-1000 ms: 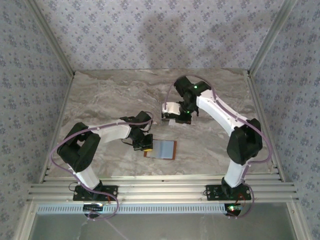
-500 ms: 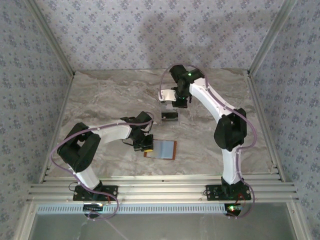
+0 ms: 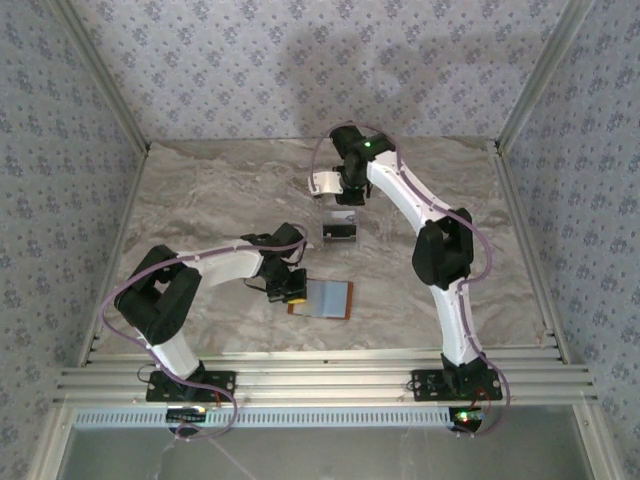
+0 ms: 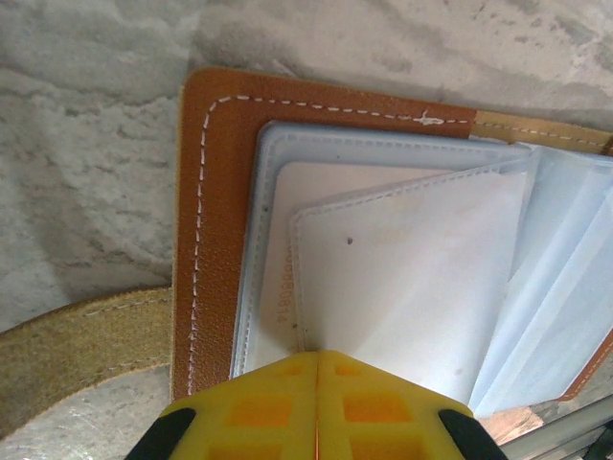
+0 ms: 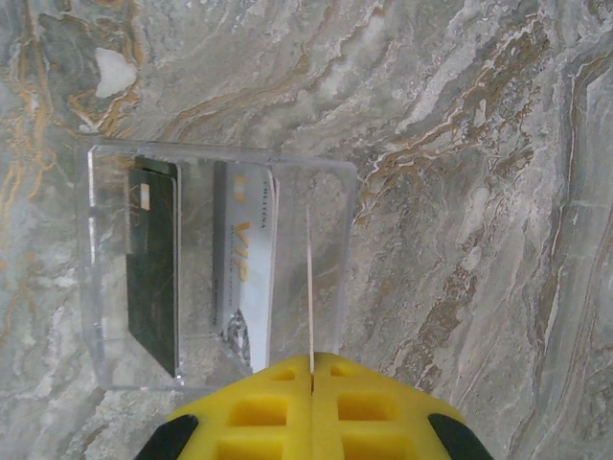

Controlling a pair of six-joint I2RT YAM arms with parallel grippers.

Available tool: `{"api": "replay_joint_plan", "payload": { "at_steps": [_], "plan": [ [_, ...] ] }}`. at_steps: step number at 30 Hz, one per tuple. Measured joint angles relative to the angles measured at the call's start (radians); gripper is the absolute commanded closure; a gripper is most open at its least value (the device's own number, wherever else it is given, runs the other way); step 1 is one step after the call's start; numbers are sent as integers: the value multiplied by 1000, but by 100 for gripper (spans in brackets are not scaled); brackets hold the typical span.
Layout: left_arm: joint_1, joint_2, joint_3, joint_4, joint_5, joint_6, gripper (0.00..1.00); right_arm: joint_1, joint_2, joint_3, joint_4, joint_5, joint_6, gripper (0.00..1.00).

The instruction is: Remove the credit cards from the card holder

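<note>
The card will go down toward the tray's far end next, lowered by my right gripper, which will then let go of it.
The brown card holder (image 3: 330,299) lies open near the table's front, its grey-blue sleeves (image 4: 412,268) fanned out. A pale card (image 4: 278,287) sits inside one sleeve. My left gripper (image 3: 291,288) is at the card holder's left edge, its yellow jaws (image 4: 316,356) shut on the lower edge of a sleeve. My right gripper (image 3: 338,186) is farther back, shut (image 5: 311,356) on a white credit card (image 3: 322,183), seen edge-on (image 5: 309,278) in the right wrist view. A black card (image 5: 153,259) and a silver card (image 5: 244,259) stand in the clear tray (image 5: 220,153) beneath it.
The clear tray (image 3: 340,229) stands mid-table between the two grippers. A tan strap (image 4: 67,355) of the card holder trails to its left on the marble top. Patterned walls and metal rails bound the table on three sides.
The right gripper has carried the white card over the clear tray toward the table's back. The left arm and the card holder have not moved.
</note>
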Motion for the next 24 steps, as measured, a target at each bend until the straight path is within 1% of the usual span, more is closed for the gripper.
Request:
{"api": "replay_joint_plan", "payload": {
  "at_steps": [13, 20, 24],
  "plan": [
    [0, 0, 0, 0, 0, -12, 91, -5, 103, 54, 9, -1, 20, 100],
    [0, 0, -2, 1, 0, -17, 92, -6, 120, 54, 11, -4, 55, 100],
    [0, 0, -2, 1, 0, -19, 91, -6, 124, 54, 11, -9, 73, 92]
  ]
}}
